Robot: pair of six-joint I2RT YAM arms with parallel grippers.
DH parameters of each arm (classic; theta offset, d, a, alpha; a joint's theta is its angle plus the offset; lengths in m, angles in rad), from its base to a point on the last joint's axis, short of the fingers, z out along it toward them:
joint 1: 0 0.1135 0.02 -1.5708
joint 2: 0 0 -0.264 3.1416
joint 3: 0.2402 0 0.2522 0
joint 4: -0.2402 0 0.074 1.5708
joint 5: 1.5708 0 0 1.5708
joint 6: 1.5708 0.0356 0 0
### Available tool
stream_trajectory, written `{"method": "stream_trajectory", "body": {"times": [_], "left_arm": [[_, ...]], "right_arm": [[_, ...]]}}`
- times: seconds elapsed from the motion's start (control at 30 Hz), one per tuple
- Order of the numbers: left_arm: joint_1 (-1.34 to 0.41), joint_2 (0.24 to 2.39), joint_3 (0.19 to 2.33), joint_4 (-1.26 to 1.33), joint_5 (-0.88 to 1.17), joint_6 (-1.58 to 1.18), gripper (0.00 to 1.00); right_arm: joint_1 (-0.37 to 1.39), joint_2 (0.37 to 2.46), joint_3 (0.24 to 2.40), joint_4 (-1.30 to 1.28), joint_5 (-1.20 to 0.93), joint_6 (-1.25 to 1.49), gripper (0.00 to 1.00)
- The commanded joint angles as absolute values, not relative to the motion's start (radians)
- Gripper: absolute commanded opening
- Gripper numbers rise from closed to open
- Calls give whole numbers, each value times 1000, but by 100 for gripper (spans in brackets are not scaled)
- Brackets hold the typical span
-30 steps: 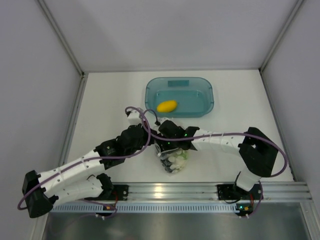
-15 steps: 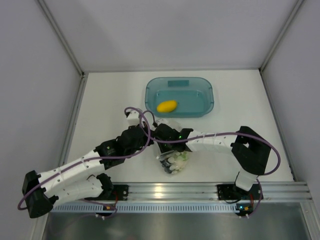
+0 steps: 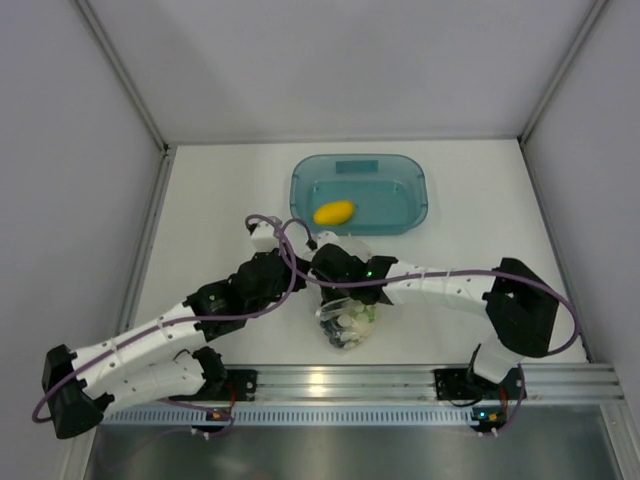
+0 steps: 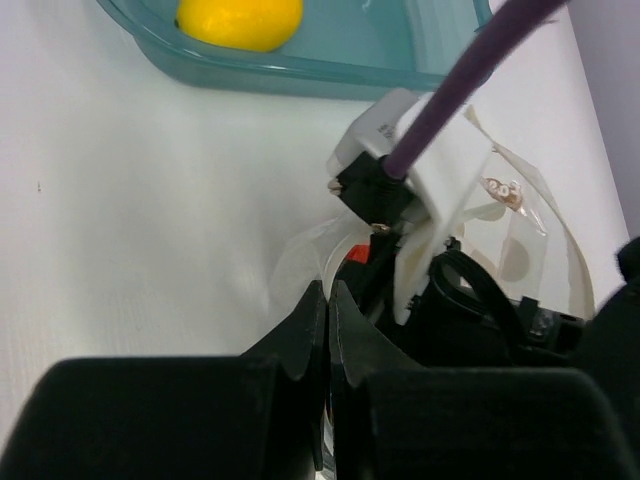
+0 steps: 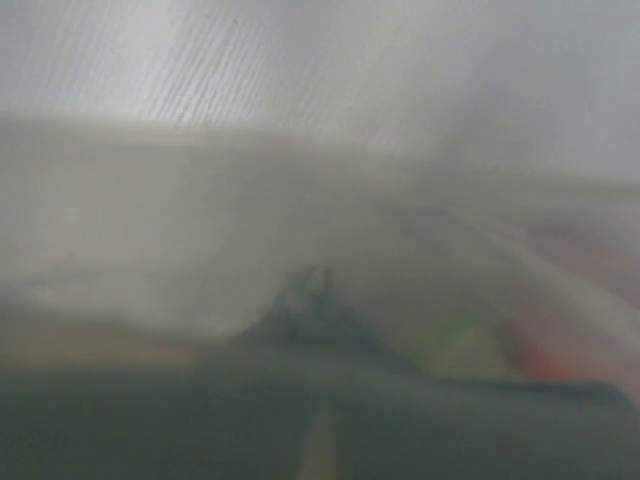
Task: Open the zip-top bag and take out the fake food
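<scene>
Next, the right gripper lifts out of the bag (image 3: 348, 322), moves outward over the tray's bare bottom beside the yellow fruit, goes down and releases it.
The zip-top bag (image 3: 348, 322) lies near the table's front edge with fake food inside: white cauliflower (image 3: 352, 316) and dark grapes (image 3: 342, 340). My left gripper (image 3: 308, 283) is shut on the bag's clear upper edge (image 4: 300, 250), with its jaws pressed together (image 4: 328, 292). A red piece (image 4: 357, 255) shows just past them. My right gripper (image 3: 335, 280) reaches into the bag's mouth from the right. Its wrist view is hazy behind plastic. Its fingertips (image 5: 318, 278) look close together, and a grip cannot be made out. The yellow fruit (image 3: 333, 212) lies in the tray.
The teal tray (image 3: 415, 190) stands behind the bag, its near wall (image 4: 300, 75) close ahead of my left gripper. The right wrist's white body and purple cable (image 4: 450, 110) cross just above the bag. Grey walls close in the table on three sides.
My right gripper's head has shifted slightly left at the bag's mouth, and its elbow swung in and back out. The left gripper has kept its hold.
</scene>
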State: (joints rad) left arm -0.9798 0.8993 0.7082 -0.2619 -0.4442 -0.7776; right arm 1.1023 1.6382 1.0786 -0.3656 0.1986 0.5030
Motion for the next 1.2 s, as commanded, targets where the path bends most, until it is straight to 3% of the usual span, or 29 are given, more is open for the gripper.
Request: {"method": "stream_trajectory", "body": {"times": [0.0, 0.77, 1.17], "left_arm": [[-985, 881, 698, -209, -448, -762, 0], [-985, 871, 721, -212, -383, -744, 0], [-983, 874, 724, -215, -396, -753, 0]], "right_arm": [[1127, 1557, 1083, -347, 201, 480, 0], [1129, 1209, 1069, -235, 242, 307, 0], [1127, 1170, 1267, -305, 256, 212, 0]]}}
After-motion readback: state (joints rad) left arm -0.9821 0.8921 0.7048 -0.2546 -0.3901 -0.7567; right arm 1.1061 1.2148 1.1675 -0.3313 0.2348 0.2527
